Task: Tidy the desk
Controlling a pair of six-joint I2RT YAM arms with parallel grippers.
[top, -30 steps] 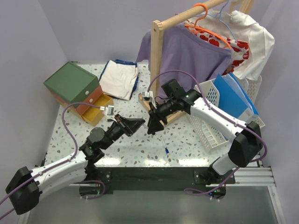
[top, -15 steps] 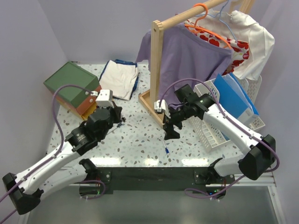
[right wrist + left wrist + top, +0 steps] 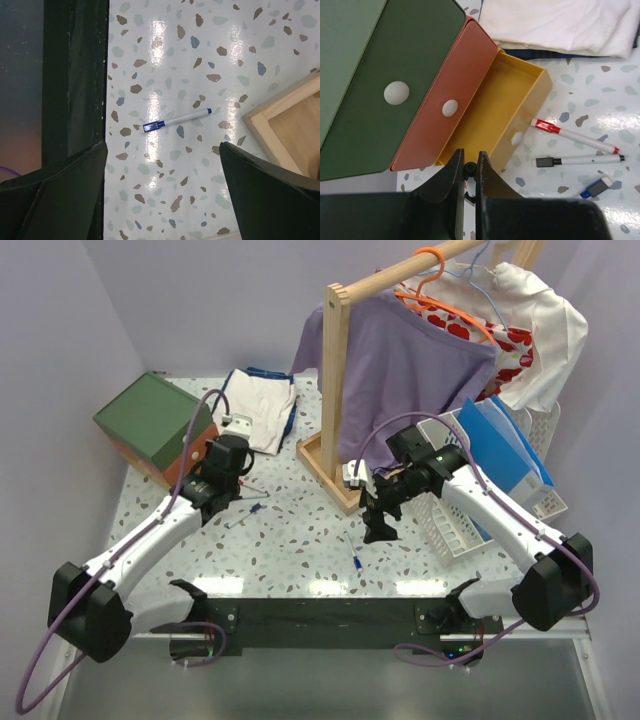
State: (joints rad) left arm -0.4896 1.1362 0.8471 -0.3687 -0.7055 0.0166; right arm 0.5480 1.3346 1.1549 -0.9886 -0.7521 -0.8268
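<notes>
The drawer is open and clear. I will move my left gripper outward and down over the empty bottom of the yellow drawer point(image 3: 505, 100) to release its marker.
The white terrazzo desk point(image 3: 290, 550) carries a green-topped drawer box point(image 3: 150, 420) at the far left. In the left wrist view its orange drawer point(image 3: 465, 80) is closed and its yellow drawer point(image 3: 505, 100) stands open and empty. A red-capped marker point(image 3: 572, 136), a black-capped marker point(image 3: 577, 160) and a blue one point(image 3: 597, 186) lie beside it. My left gripper point(image 3: 218, 480) point(image 3: 468, 152) hovers at the yellow drawer's front corner, with its jaws shut to a thin slit. My right gripper point(image 3: 381, 530) point(image 3: 162, 150) is wide open and empty above a blue pen point(image 3: 355, 558) point(image 3: 177, 120).
A folded white cloth point(image 3: 255, 410) lies at the back. A wooden clothes rack point(image 3: 337, 390) with hung shirts stands mid-right, and its base point(image 3: 290, 125) is close to my right gripper. A white basket point(image 3: 450, 510) holds blue folders point(image 3: 500, 445). The black front rail point(image 3: 320, 615) runs along the near edge.
My left arm has swung from mid-desk left to the drawer box, uncovering the markers. My right gripper has moved from mid-desk to the right, toward the white basket.
</notes>
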